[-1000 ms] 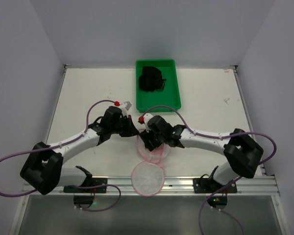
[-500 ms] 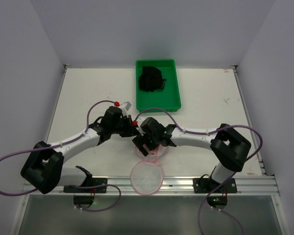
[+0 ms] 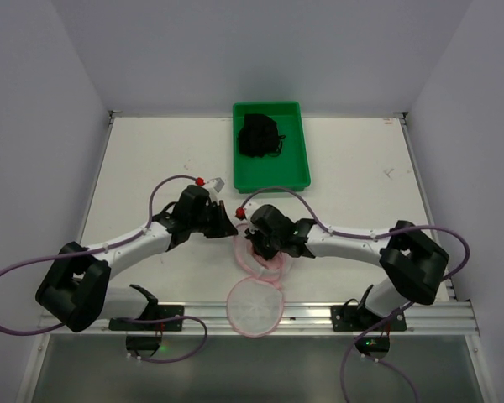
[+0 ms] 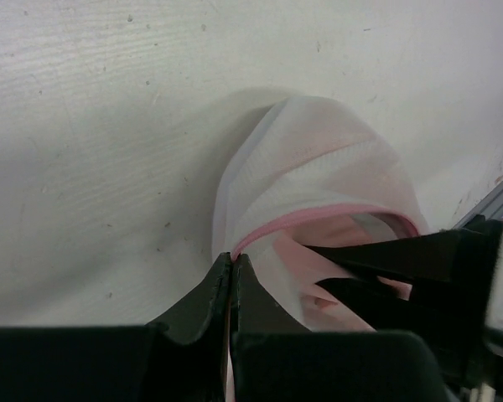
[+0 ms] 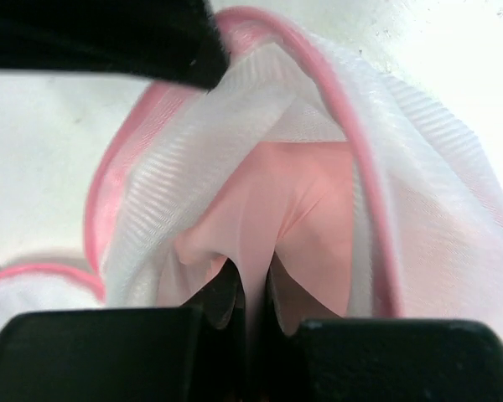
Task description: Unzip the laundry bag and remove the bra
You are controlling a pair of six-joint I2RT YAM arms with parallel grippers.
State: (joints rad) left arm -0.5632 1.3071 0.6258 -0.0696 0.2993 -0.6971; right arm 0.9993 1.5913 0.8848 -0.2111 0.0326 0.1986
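The green tray's near end (image 3: 270, 173) is empty, so my right gripper will rise out of the bag's opening, move outward above that end and release the fold of the bra to drop in.
The laundry bag (image 3: 267, 267), white mesh with pink zipper trim, lies open between my two arms, its round flap (image 3: 254, 306) folded out toward the near edge. My left gripper (image 4: 233, 258) is shut on the bag's pink-trimmed rim and holds the mouth up. It sits at the bag's left side (image 3: 230, 225) in the top view. A pale pink bra (image 5: 298, 197) shows inside the mesh (image 5: 419, 193). My right gripper (image 5: 253, 272) is inside the bag's mouth, shut on a fold of that pink fabric. It also shows from above (image 3: 254, 244).
A green tray (image 3: 296, 172) stands at the back centre of the table with a black garment (image 3: 260, 137) in it. The left gripper's black finger (image 5: 109, 33) crosses the top of the right wrist view. Both cables arch over the arms.
My right gripper moved down into the bag's mouth and closed on the pink fabric. The left gripper kept its hold on the rim.
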